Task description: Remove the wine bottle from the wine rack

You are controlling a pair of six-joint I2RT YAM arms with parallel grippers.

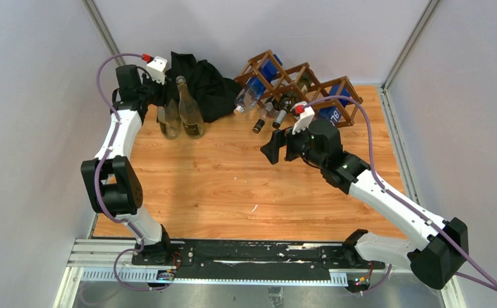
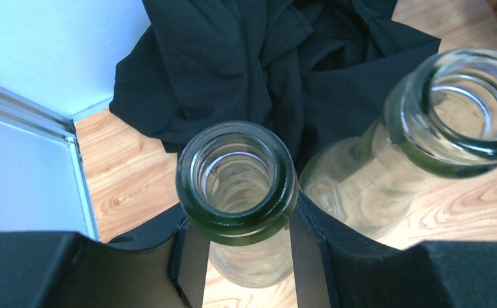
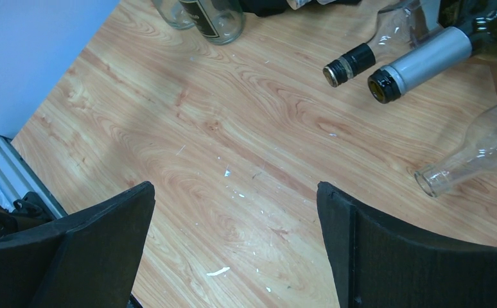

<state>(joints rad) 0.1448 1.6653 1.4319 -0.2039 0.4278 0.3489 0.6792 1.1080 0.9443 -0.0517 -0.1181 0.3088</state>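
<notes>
The bottle stands upright on the tabletop with the bottle's neck [image 2: 239,230] between my left gripper's fingers, so my left gripper should stay in place and open them to release it.
The dark brown lattice wine rack [image 1: 300,80] stands at the back right with several bottles lying in its cells, necks pointing forward. My left gripper [image 1: 161,97] is at the far left, shut on the neck of an upright clear wine bottle [image 2: 236,183] just under its green lip. A second upright bottle [image 2: 458,109] stands close on its right. My right gripper [image 1: 273,147] hovers open and empty over the table in front of the rack. Its view shows a black-capped neck [image 3: 347,65], a silver-capped neck [image 3: 419,64] and a clear bottle mouth [image 3: 451,170].
A crumpled black cloth [image 1: 201,80] lies behind the two upright bottles [image 1: 185,115], also seen in the left wrist view [image 2: 265,64]. White walls enclose the wooden table [image 1: 233,186] at back and sides. A metal rail [image 1: 233,256] runs along the near edge.
</notes>
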